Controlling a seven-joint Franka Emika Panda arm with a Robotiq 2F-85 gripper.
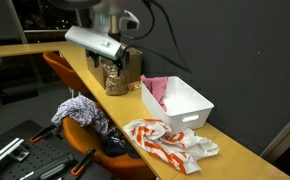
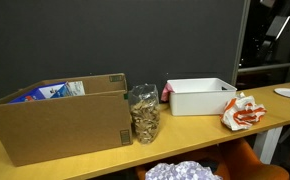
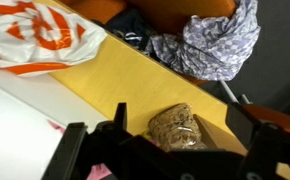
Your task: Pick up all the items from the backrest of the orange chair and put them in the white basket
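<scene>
My gripper moves next from above the table toward the chair, down onto the bunched folds of the patterned cloth (image 1: 77,110). The cloth hangs below it over the backrest.
The orange chair (image 1: 80,135) stands at the table's edge. A grey-white patterned cloth (image 1: 77,110) and a dark item (image 1: 113,140) hang on its backrest. They also show in the wrist view, the cloth (image 3: 220,40) and the dark item (image 3: 135,30). The white basket (image 1: 185,110) stands on the table with a pink item (image 1: 155,90) inside, and also shows in an exterior view (image 2: 200,100). My gripper (image 3: 165,138) is open and empty. It hovers above a clear bag (image 3: 175,128), between the basket and the chair. In an exterior view the gripper (image 1: 120,58) hangs over the clear bag (image 1: 115,78).
A white-and-orange plastic bag (image 1: 170,140) lies on the yellow table (image 1: 235,160) in front of the basket. It shows in the wrist view (image 3: 35,35) too. A large cardboard box (image 2: 60,120) stands beside the clear bag (image 2: 143,112). A dark wall runs behind.
</scene>
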